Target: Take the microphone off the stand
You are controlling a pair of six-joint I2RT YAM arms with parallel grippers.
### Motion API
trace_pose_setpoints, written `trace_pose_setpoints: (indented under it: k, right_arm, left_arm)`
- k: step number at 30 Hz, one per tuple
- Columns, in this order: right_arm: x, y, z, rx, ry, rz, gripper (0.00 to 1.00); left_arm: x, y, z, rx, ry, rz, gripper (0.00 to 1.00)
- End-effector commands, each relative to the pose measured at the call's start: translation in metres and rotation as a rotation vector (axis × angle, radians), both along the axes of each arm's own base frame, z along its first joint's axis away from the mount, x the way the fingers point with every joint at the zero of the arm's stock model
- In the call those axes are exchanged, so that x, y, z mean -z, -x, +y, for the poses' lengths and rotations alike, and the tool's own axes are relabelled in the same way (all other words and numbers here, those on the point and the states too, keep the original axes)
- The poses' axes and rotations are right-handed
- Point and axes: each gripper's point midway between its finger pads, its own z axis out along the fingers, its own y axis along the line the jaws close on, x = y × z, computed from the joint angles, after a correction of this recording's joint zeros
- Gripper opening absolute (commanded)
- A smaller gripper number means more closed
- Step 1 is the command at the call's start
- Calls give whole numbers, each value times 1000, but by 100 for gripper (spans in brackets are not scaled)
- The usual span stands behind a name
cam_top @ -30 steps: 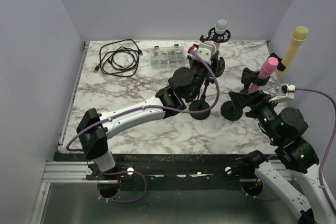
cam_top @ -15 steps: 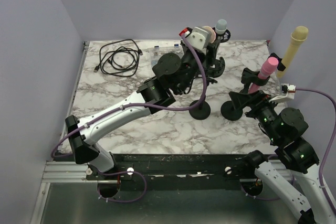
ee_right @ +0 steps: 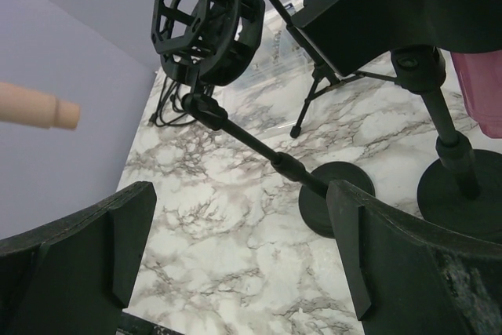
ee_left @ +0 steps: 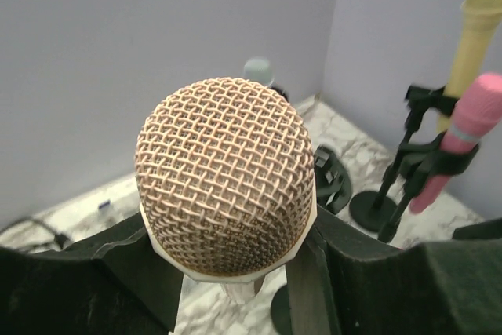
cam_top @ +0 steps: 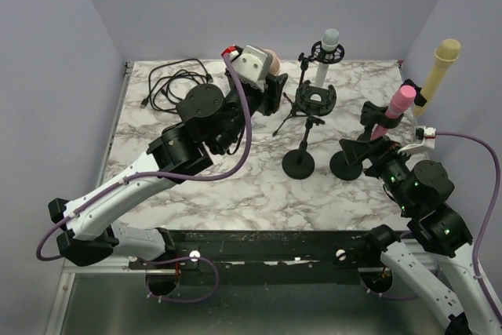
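Note:
I should move my left gripper to the left in the top view next, tilt it downward, lower the peach microphone onto the open tabletop and let go, because the mount is empty.
My left gripper (cam_top: 265, 82) is shut on a peach microphone (cam_top: 271, 60) and holds it in the air, left of the stand and apart from it. In the left wrist view the mesh head (ee_left: 226, 174) fills the space between my fingers (ee_left: 118, 264). The black stand (cam_top: 300, 164) keeps its empty shock mount (cam_top: 314, 100); the mount also shows in the right wrist view (ee_right: 205, 23), with the microphone's handle end (ee_right: 41, 107) far to its left. My right gripper (ee_right: 235, 256) is open and empty, raised well above the table beside the pink microphone.
A pink microphone (cam_top: 397, 106) on its stand is at the right, a yellow microphone (cam_top: 440, 64) beyond it, and a grey-headed one (cam_top: 330, 40) on a tripod at the back. A coiled black cable (cam_top: 177, 88) lies at the back left.
My left gripper has lifted the peach microphone up out of the shock mount and carried it to the left. The mount is now empty. The right arm has hardly moved.

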Motion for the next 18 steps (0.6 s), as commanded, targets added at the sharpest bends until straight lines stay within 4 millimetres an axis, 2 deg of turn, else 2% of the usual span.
trace_pose_setpoints:
  k: [1,4,7,10,13,18]
  right_arm:
    - [2,-2,1,4,-10,-6,100]
    - [2,-3,1,3,3,-6,100]
    - [0,-3,0,4,10,-8,100]
    - [-3,-2,0,3,3,-14,100]
    - [-4,-2,2,-5,-9,-11,100]
    - [-5,0,3,-8,-24,-7,100]
  left_arm:
    - [95,-2,40,-36,-129,249,0]
    - [138,-3,76,-73,-127,384,0]
    - [188,-6,113,-152,-196,498,0]
    - [231,-6,142,-206,-268,606,0]
    - [264,-5,157,-204,-302,731,0]
    - [299,-14,169,-198,-343,857,0]
